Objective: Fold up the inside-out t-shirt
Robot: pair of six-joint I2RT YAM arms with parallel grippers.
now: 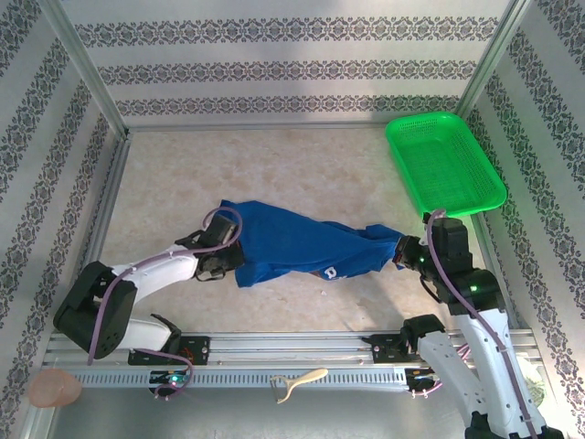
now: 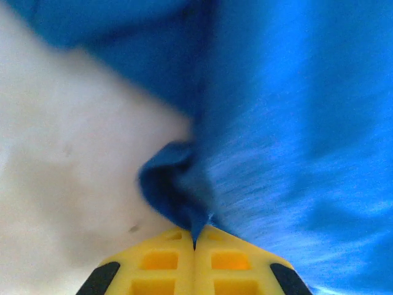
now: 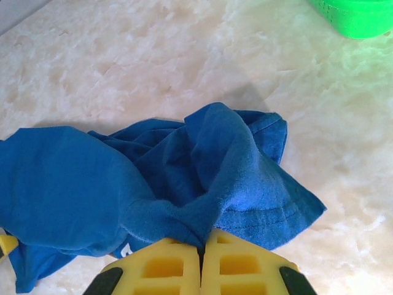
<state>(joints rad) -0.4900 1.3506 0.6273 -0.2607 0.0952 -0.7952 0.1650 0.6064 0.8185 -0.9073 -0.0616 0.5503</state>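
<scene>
I will lift, carry outward and lower the bunched corner with my left gripper to release it there, since the shirt's far edge (image 1: 239, 207) lies outward of that gripper.
The royal-blue t-shirt (image 1: 297, 242) lies stretched and bunched across the middle of the table between both arms, with a small white mark on its near edge. My left gripper (image 1: 227, 240) is at the shirt's left end, and its yellow jaws (image 2: 195, 243) are shut on a pinched fold of the blue t-shirt (image 2: 288, 123). At the shirt's right end my right gripper (image 1: 405, 251) has its yellow jaws (image 3: 201, 246) shut on the cloth next to a stitched hem of the t-shirt (image 3: 202, 178).
A green mesh basket (image 1: 445, 163) stands at the back right, close behind the right arm. Patterned walls enclose the table on three sides. A metal rail (image 1: 292, 352) runs along the near edge, with a pale hook-shaped thing (image 1: 297, 381) and a pink object (image 1: 53, 388) in front of it.
</scene>
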